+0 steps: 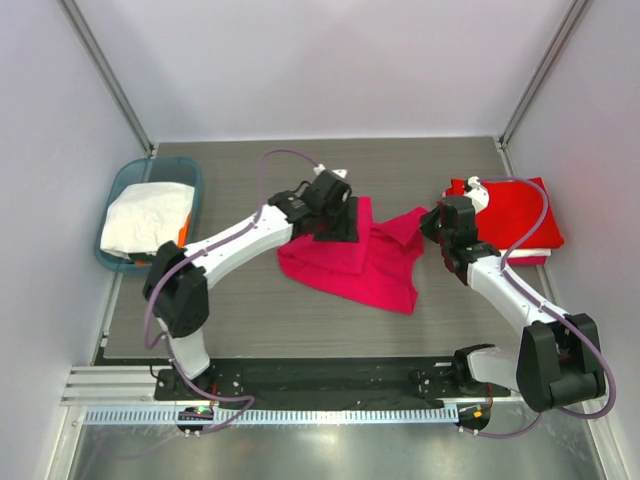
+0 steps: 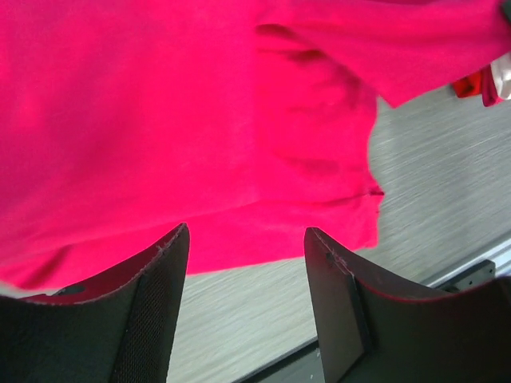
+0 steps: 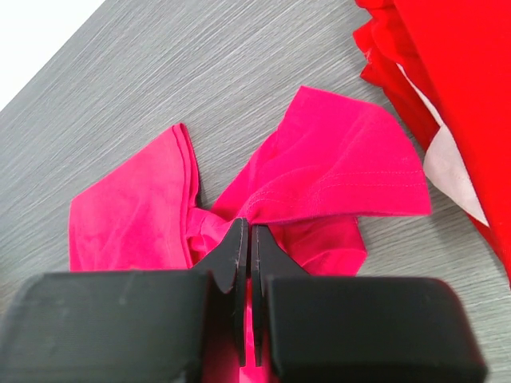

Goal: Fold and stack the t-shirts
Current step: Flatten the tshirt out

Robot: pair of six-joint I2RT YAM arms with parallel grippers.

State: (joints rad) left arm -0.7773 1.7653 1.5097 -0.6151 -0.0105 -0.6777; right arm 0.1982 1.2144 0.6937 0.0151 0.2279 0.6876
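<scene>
The upper layer of the magenta-pink t-shirt is still doubled over. My left gripper needs to go down open next and move toward the right gripper, onto the shirt's folded edge.
The magenta-pink t-shirt [image 1: 355, 262] lies rumpled on the middle of the table. My left gripper [image 1: 330, 212] hovers over its far left part. In the left wrist view it [image 2: 243, 233] is open and empty, with the shirt [image 2: 184, 120] just past the fingertips. My right gripper [image 1: 438, 226] is at the shirt's right sleeve. In the right wrist view it [image 3: 246, 229] is shut on a bunched fold of the pink cloth [image 3: 335, 171]. A folded stack of bright red t-shirts [image 1: 515, 215] lies at the far right, also in the right wrist view [image 3: 455, 56], with white [image 3: 451, 169] showing under it.
A teal plastic basket [image 1: 122, 183] stands at the far left and holds a white cloth [image 1: 148, 215]. The black base rail [image 1: 330, 378] runs along the near table edge. Walls close in the left, right and back.
</scene>
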